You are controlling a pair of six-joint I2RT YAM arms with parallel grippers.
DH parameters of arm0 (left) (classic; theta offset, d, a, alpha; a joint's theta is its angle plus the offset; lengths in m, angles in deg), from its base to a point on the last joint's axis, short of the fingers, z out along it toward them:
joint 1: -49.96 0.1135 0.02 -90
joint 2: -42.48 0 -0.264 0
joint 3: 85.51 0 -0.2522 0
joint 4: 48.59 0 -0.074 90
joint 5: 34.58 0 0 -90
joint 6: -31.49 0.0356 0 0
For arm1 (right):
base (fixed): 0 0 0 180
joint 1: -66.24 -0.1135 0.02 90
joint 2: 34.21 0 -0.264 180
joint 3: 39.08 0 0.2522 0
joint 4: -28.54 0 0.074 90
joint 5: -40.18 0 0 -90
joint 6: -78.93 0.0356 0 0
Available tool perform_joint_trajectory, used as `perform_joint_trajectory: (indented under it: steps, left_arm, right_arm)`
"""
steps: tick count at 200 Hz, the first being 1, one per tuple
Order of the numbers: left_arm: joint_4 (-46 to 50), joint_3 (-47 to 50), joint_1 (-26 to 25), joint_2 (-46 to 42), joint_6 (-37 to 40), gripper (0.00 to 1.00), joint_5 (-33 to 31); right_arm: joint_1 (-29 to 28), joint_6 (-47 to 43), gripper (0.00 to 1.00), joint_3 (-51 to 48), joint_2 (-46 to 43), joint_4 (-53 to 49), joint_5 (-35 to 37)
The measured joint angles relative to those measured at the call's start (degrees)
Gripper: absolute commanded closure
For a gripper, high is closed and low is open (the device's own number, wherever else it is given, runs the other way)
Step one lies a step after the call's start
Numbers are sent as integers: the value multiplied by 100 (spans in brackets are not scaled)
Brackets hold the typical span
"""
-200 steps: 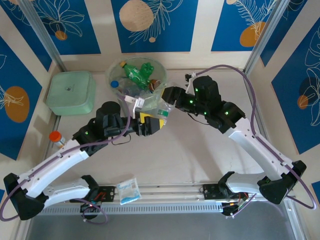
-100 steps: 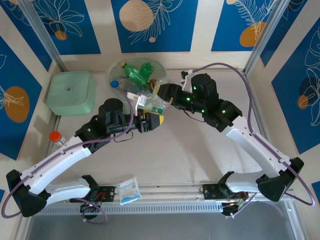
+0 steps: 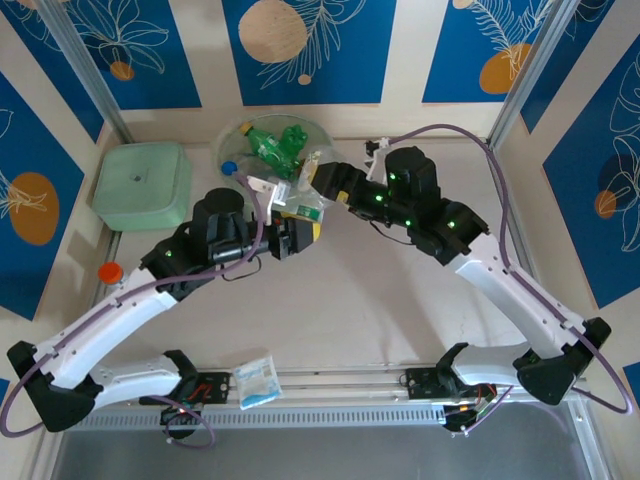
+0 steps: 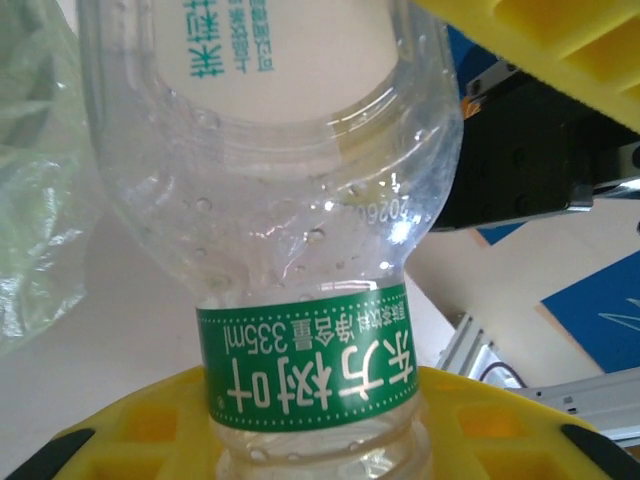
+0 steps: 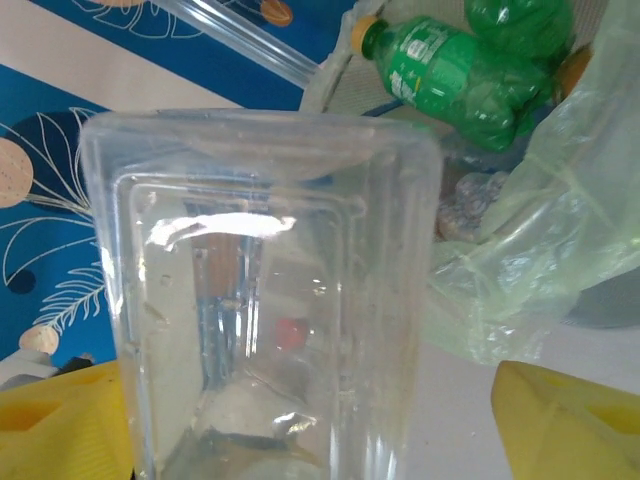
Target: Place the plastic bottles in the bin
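Note:
The clear plastic bottle still hangs short of the bin, so next my left gripper should turn and carry it outward over the bin's bag-lined opening (image 3: pixel 272 152) and release it.
A clear plastic bottle with a green label (image 3: pixel 305 208) hangs between both arms, just in front of the bin (image 3: pixel 228 150). My left gripper (image 3: pixel 293 232) is shut on it, its yellow fingers (image 4: pixel 130 432) pressing the labelled neck end (image 4: pixel 305 365). My right gripper (image 3: pixel 320 186) is open around the bottle's base (image 5: pixel 270 300), with a gap beside the yellow fingers (image 5: pixel 575 425). The round pale-green bin, lined with a thin bag (image 5: pixel 560 230), holds green bottles (image 3: pixel 275 145) (image 5: pixel 450 70). Another bottle with an orange-red cap (image 3: pixel 108 272) lies at the left, partly hidden by the left arm.
A square pale-green lidded box (image 3: pixel 142 183) sits left of the bin. A blue-and-white sachet (image 3: pixel 257 381) lies by the front rail (image 3: pixel 340 383). Patterned walls and metal posts close in the back and sides.
My left gripper closed on the bottle and my right gripper opened around it. Both grippers and the bottle shifted slightly up-left toward the bin.

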Motion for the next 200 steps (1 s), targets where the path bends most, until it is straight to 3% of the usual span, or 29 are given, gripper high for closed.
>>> perform_joint_trajectory:
  steps: [34, 76, 129, 182, 200]
  left_arm:
    - [1034, -1123, 90, 229, 726, 100, -745]
    - [1545, -2341, 656, 730, 1530, 100, -1370]
    - [1794, -2721, 1338, 2170, 2225, 100, -1261]
    - [1799, -2651, 1698, 2337, 2734, 100, -979]
    - [1792, -2732, 1733, 2437, 2837, 86, -911]
  right_arm:
    - [793, -17, 11, -415, -903, -275, 63]
    - [1528, 7, 11, -1355, -1705, -664, -59]
    - [1873, 24, 11, -2245, -2212, -1115, -313]
    - [2273, 24, 12, -2511, -2658, -1316, -645]
    - [2385, 17, 12, -2516, -2688, -1353, -717]
